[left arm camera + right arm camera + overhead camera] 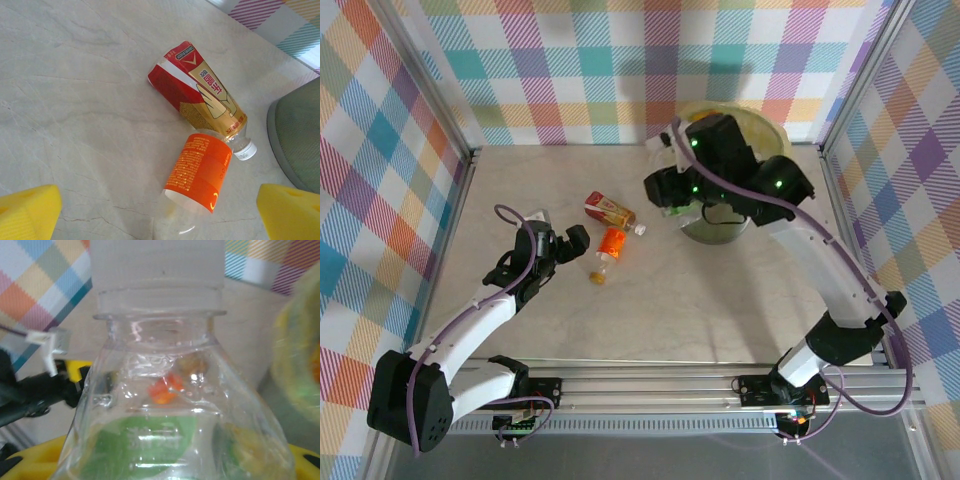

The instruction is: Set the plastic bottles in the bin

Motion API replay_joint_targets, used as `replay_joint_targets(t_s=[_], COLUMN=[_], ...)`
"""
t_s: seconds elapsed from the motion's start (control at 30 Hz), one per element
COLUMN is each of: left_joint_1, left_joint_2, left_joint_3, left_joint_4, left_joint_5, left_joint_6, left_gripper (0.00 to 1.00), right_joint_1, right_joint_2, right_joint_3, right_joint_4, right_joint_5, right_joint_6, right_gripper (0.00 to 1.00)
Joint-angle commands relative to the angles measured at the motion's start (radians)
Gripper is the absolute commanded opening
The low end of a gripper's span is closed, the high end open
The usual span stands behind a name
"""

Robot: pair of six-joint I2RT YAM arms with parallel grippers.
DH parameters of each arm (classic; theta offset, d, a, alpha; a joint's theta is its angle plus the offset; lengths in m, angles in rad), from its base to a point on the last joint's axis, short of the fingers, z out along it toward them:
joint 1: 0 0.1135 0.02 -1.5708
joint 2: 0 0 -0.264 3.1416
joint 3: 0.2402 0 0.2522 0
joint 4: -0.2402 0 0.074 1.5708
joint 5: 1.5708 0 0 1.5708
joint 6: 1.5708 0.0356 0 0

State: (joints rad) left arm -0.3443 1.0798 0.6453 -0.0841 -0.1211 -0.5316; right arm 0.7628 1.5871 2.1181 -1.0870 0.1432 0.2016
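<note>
I need to swing my right gripper across the bin's rim next and lower it into the bin's opening (760, 134) (313, 361) to release the bottle, because the clear bottle still hangs beside the bin.
Two plastic bottles lie touching on the table: one with an orange label (612, 244) (201, 172) and one with a red and gold label (608, 210) (200, 90) and a white cap. My left gripper (566, 246) (160, 220) is open just left of the orange bottle, whose clear end lies between the yellow fingertips (25, 215). My right gripper (668, 195) (165, 465) is shut on a clear bottle with a green label (160, 410), held above the table beside the bin (740, 118) (300, 355). The bin's lower wall (297, 140) is at the right of the left wrist view.
Checked walls and metal posts (470, 160) enclose the marble table (650, 320). The right arm (820, 270) reaches from the near right base across to the bin. Open table surface lies in front of the two bottles.
</note>
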Motion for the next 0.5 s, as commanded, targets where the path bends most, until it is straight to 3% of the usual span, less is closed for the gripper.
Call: replay_joint_targets(t_s=[0.0,0.47], left_joint_1=[0.013,0.013], left_joint_2=[-0.018,0.006], left_joint_3=[0.014,0.044], left_joint_4=[0.000,0.006], left_joint_5=[0.010,0.028], left_joint_6=[-0.001,0.021], left_gripper=[1.00,1.00], right_joint_1=[-0.076,-0.443], right_joint_2=[0.061,0.387], right_joint_3=[0.075,0.495], right_joint_4=[-0.093,-0.273], right_joint_5=[0.027,-0.109], right_joint_6=[-0.063,-0.069], right_gripper=[0.09,0.12])
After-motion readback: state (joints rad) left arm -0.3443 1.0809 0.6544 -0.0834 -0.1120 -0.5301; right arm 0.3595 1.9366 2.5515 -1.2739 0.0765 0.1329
